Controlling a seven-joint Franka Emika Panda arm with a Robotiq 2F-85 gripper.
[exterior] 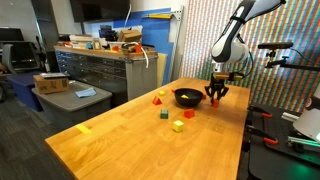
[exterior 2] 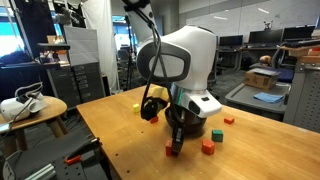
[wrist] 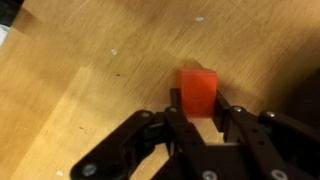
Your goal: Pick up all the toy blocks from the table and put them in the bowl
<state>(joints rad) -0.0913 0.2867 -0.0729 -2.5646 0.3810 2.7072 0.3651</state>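
The black bowl (exterior: pixel 186 97) (wrist: pixel 305 108) stands to the right of my gripper in the wrist view: next I lift the block clear of its rim, move over its middle and release.
My gripper (wrist: pixel 198 108) is down at the table top with its two fingers tight against the sides of a red block (wrist: pixel 197 86). In both exterior views it stands low on the table (exterior: pixel 216 97) (exterior 2: pixel 174 148), just beside the black bowl (exterior: pixel 186 97). Loose on the light-wood table (exterior: pixel 120 140) lie a red wedge (exterior: pixel 157 99), a yellow block (exterior: pixel 163 93), a green block (exterior: pixel 164 114), another yellow block (exterior: pixel 178 126) and a red block (exterior: pixel 189 113). Two red blocks (exterior 2: pixel 208 146) (exterior 2: pixel 229 120) also show in an exterior view.
A flat yellow strip (exterior: pixel 84 128) lies near the table's front corner. A grey drawer cabinet (exterior: pixel 100 70) stands behind the table. A camera stand and gear (exterior: pixel 275 60) crowd the table edge by the arm. A small round side table (exterior 2: pixel 35 110) stands nearby.
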